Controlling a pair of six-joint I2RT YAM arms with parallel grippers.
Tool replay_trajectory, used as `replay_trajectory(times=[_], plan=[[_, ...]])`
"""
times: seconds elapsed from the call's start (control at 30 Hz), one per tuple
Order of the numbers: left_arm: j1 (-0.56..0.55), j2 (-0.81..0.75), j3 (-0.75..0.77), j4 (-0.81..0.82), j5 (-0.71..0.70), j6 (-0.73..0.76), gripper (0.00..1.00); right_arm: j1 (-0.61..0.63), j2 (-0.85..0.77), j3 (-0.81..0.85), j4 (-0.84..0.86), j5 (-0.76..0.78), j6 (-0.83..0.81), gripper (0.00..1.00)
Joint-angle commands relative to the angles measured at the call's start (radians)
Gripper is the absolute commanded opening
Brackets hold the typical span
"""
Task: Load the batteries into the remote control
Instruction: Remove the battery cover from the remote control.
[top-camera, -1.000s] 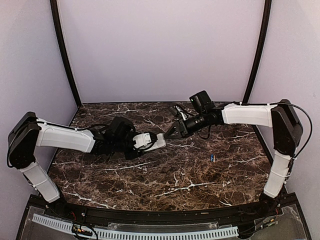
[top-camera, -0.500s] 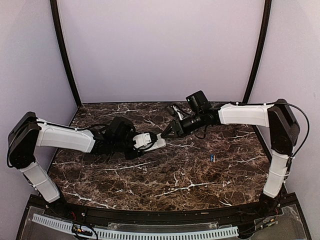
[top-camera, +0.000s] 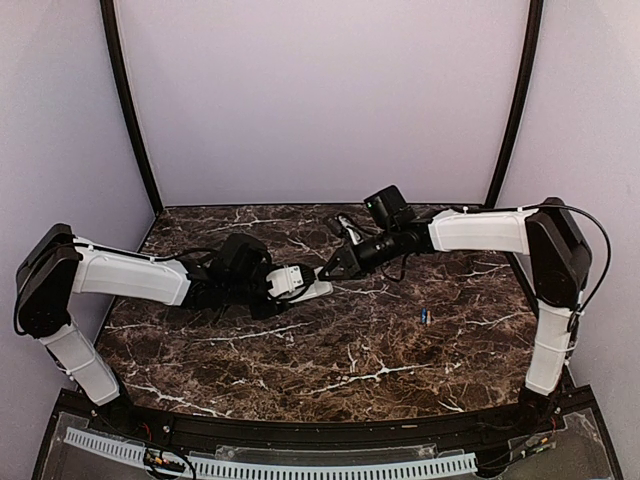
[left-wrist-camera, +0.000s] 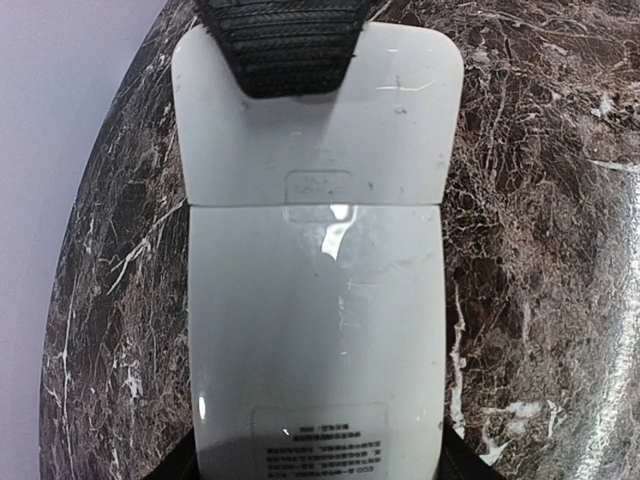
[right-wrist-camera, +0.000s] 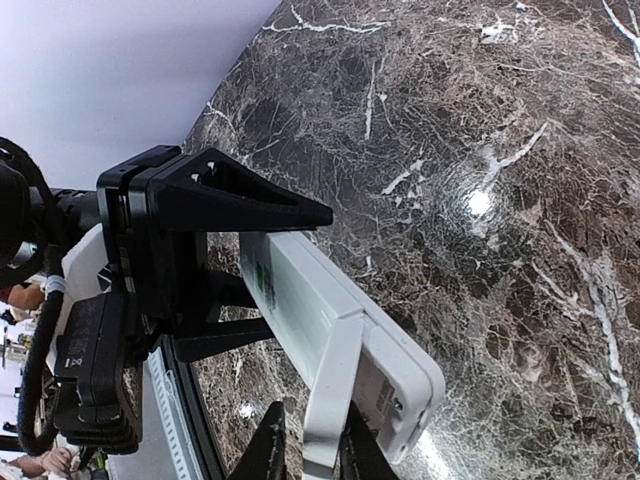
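Observation:
The remote (left-wrist-camera: 315, 330) in my left gripper goes back and down next, then comes free onto the bare part of the marble table below and back of the gripper.
My left gripper (top-camera: 290, 282) is shut on the white remote control (top-camera: 312, 286) and holds it back side up over the table's middle. In the left wrist view the remote (left-wrist-camera: 315, 330) fills the frame, with a printed label near my fingers (left-wrist-camera: 455, 465). My right gripper (top-camera: 330, 270) meets the remote's far end. In the right wrist view its fingertips (right-wrist-camera: 270, 450) close on the white battery cover (right-wrist-camera: 330, 400), which tilts away from the remote (right-wrist-camera: 300, 290). Two small batteries lie side by side on the table to the right. Any other battery is out of view.
The dark marble table (top-camera: 330, 350) has lilac walls behind and at both sides, with black posts in the corners. The left gripper's black body (right-wrist-camera: 190, 210) sits close to my right fingers. The right arm's black ribbed pad (left-wrist-camera: 280, 45) overlaps the remote's far end.
My right arm has moved slightly left, with its fingers still at the remote's far end. The left arm and the remote have stayed still, and so have the batteries.

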Motion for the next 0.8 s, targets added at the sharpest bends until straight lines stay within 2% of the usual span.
replay_trajectory(times=[0.0,0.27,0.6,0.77], plan=[[-0.002,-0.011,0.003,0.02,0.007,-0.006,0.0,0.011,0.023,0.032,0.006,-0.013,-0.005,0.16],[-0.002,-0.009,-0.002,0.02,0.001,-0.004,0.0,0.01,0.007,0.052,-0.053,-0.015,-0.032,0.06],[0.004,0.012,-0.01,0.025,-0.008,0.0,0.0,-0.018,-0.044,0.059,-0.079,-0.071,-0.029,0.0],[0.012,0.027,-0.012,0.022,-0.009,-0.001,0.0,-0.043,-0.079,0.034,-0.04,-0.107,0.003,0.0]])
